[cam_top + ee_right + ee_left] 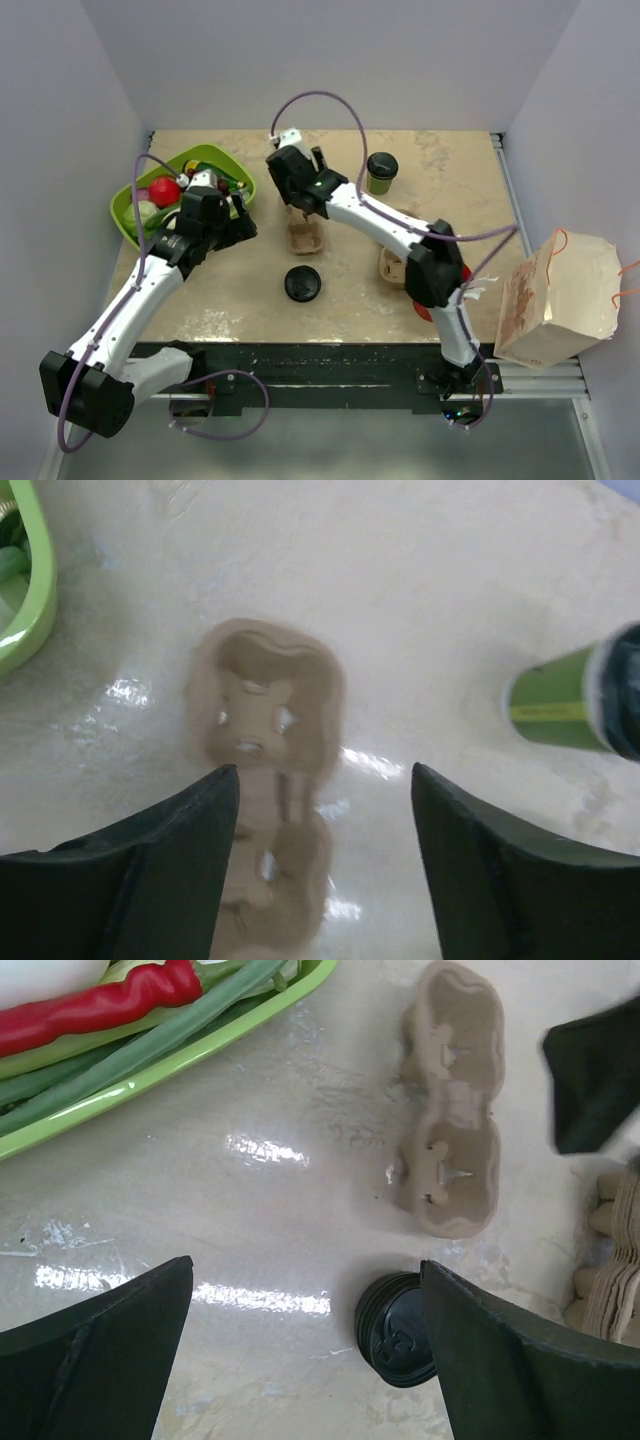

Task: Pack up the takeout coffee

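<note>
My right gripper swings away from the carrier next, past the green cup and onto the paper bag's top edge.
The takeout coffee, a small green cup with a black lid on it, stands upright at the back of the table. It also shows at the right edge of the right wrist view. My right gripper is open and empty. It hangs above a brown two-hole cup carrier, left of the cup and apart from it. My left gripper is open and empty, left of the carrier. Its right finger is close to a stack of black lids.
A green tray of vegetables sits at the back left. A stack of brown carriers lies under the right forearm. A red cup is mostly hidden there. A paper bag stands at the right edge.
</note>
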Robot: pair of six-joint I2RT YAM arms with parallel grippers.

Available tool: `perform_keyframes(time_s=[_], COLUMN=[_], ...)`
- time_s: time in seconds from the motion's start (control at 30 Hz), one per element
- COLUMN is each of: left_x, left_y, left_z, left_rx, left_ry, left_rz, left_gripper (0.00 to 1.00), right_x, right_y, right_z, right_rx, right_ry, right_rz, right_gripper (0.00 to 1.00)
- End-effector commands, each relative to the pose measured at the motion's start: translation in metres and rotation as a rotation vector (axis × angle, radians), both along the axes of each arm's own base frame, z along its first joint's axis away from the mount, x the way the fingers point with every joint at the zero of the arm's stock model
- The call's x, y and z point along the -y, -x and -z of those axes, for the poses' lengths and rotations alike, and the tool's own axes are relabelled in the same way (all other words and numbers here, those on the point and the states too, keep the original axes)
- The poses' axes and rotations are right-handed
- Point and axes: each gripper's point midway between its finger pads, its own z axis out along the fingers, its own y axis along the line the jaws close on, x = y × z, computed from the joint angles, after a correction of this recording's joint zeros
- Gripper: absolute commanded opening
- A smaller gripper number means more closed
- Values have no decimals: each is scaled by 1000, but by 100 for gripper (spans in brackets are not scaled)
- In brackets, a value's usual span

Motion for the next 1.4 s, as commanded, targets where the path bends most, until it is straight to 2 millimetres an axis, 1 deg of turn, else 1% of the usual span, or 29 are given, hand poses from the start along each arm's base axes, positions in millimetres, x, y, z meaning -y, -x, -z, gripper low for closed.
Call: perform_keyframes(time_s=[0.0,0.03,0.07,0.1,0.13,0.17,0.2,0.23,0.27,0.3,0.33,0.37,0.4,0.43,0.47,0.5,0.53,0.57,0.63,0.67,0.7,0.77,0.9,1.03,1.07,1.13,1.17,1.23,1.37], left_x=[11,15,22,26,30,35,37,40,45,47,49,53,56,58,60,61,64,66,67,67,67,68,74,77,78,81,82,82,80], left_y=[-16,-20,-21,-24,-29,-30,-33,-37,-39,-41,-45,-46,-48,-50,-50,-51,-53,-52,-51,-51,-51,-51,-49,-47,-47,-46,-46,-45,-42], left_z=[-22,-25,-23,-24,-27,-27,-26,-29,-26,-25,-19,-20,-18,-14,-11,-10,-8,-7,-3,-3,-3,-4,-3,1,2,5,5,6,4], left_rx=[89,107,105,116,137,141,147,164,156,154,139,138,132,123,117,115,111,106,85,84,84,80,62,41,36,28,25,19,28], left_ry=[59,71,89,96,107,120,119,125,135,134,136,145,147,150,155,162,168,176,173,173,174,177,200,210,216,225,230,230,227], left_rz=[27,39,71,91,105,128,140,153,174,184,189,207,216,225,236,236,245,255,261,261,260,262,288,301,307,314,319,322,318], left_gripper=[100,100,100,100,100,100,100,100,100,100,100,100,100,100,100,100,100,100,100,100,100,100,100,100,100,100,100,100,100], right_x=[74,106,137,158,195,212,235,265,288,316,347,366,379,402,416,429,453,464,487,498,502,509,513,518,518,517,517,518,518], right_y=[15,33,36,46,62,69,84,90,104,120,127,137,145,153,163,176,184,187,190,194,198,203,211,228,231,228,229,231,235], right_z=[-162,-182,-191,-178,-204,-203,-193,-194,-202,-196,-196,-196,-188,-184,-181,-171,-168,-161,-138,-132,-124,-120,-110,-102,-104,-98,-99,-99,-97], right_rx=[300,331,355,328,364,349,302,301,317,300,301,299,255,244,241,213,212,190,111,90,74,69,54,52,68,63,71,69,62], right_ry=[-153,-163,-153,-128,-181,-185,-176,-172,-179,-139,-130,-138,-114,-79,-47,-19,11,22,25,29,36,64,64,74,56,30,22,31,36], right_rz=[136,168,233,269,326,353,406,490,552,654,759,818,845,920,989,1066,1159,1194,1254,1295,1322,1361,1384,1422,1421,1392,1393,1395,1397], right_gripper=[87,94,96,98,98,98,98,98,98,98,98,98,98,98,98,98,98,98,98,98,98,98,98,98,96,91,77,65,54])
